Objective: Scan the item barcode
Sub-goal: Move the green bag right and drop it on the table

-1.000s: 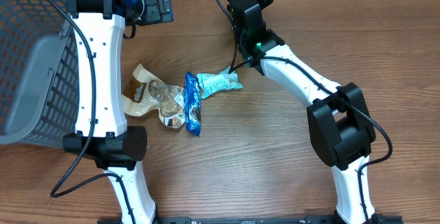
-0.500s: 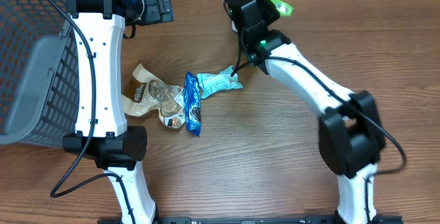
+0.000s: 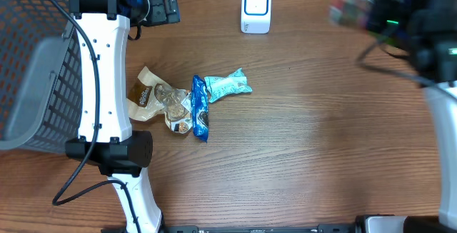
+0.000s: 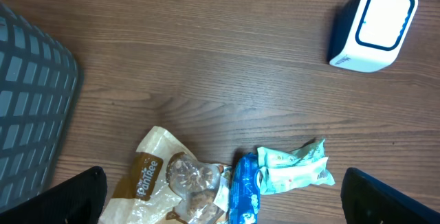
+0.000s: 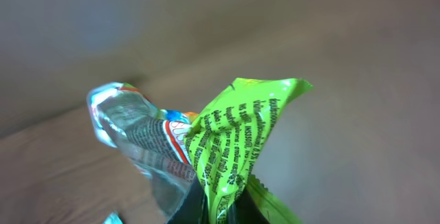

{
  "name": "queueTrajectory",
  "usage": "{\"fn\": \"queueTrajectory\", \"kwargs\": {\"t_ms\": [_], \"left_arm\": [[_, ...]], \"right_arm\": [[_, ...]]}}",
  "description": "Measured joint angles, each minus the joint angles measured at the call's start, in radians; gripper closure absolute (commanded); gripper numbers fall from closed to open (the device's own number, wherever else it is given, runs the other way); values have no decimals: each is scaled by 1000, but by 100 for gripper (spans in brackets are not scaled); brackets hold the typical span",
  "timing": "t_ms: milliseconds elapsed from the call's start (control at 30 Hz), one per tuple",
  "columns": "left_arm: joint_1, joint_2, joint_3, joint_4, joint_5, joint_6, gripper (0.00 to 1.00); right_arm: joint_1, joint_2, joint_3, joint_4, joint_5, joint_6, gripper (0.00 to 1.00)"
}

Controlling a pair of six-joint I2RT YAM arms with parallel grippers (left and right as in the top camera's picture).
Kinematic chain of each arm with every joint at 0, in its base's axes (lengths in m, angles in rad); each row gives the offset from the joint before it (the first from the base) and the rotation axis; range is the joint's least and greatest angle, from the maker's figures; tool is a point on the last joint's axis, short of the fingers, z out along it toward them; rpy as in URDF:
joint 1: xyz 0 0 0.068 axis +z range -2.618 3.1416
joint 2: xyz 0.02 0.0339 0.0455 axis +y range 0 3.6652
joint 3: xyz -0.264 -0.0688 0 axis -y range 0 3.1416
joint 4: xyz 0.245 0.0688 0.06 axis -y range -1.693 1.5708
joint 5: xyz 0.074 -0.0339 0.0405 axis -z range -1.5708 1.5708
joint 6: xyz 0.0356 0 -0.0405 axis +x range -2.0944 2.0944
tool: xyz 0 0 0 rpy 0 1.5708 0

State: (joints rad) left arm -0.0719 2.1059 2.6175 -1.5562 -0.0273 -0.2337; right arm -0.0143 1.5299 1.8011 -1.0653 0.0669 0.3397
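Observation:
Bare tabletop, clear of the other packets, lies below and back from my right gripper, so next my right gripper needs to bring the packet down and back to release it.
The item is a bright green snack packet (image 5: 242, 133) with a clear printed end. My right gripper (image 5: 220, 214) is shut on its lower edge. In the overhead view the right gripper (image 3: 382, 11) and the packet (image 3: 353, 6) are a blur at the top right, well to the right of the white barcode scanner (image 3: 256, 8). The scanner (image 4: 371, 28) stands upright at the back of the table. My left gripper (image 3: 163, 6) is open at the back left, high above the table with nothing between its fingers (image 4: 75, 196).
A brown snack bag (image 3: 146, 93), a blue packet (image 3: 200, 108) and a pale teal packet (image 3: 227, 85) lie together left of the table's middle. A grey mesh basket (image 3: 36, 83) fills the left edge. The left arm's column rises beside the pile.
My right arm has swung from over the scanner to the far right with the green packet in its grip, uncovering the scanner. The left arm and the pile have stayed put.

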Motion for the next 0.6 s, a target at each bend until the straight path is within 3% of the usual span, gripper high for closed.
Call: {"fn": "queueTrajectory", "kwargs": {"t_ms": [100, 233, 500, 533, 567, 600], "left_arm": [[0, 0, 0, 0, 0, 0, 0], [0, 0, 0, 0, 0, 0, 0], [0, 0, 0, 0, 0, 0, 0], [0, 0, 0, 0, 0, 0, 0], [0, 0, 0, 0, 0, 0, 0], [0, 0, 0, 0, 0, 0, 0]], "right_arm": [[-157, 33, -28, -104, -88, 82, 96], [-328, 79, -137, -121, -185, 125, 96], [-462, 167, -417, 85, -290, 127, 96], [-464, 182, -440, 106, -296, 127, 93], [-467, 199, -460, 122, -300, 129, 81], [-469, 215, -473, 132, -304, 134, 63]]}}
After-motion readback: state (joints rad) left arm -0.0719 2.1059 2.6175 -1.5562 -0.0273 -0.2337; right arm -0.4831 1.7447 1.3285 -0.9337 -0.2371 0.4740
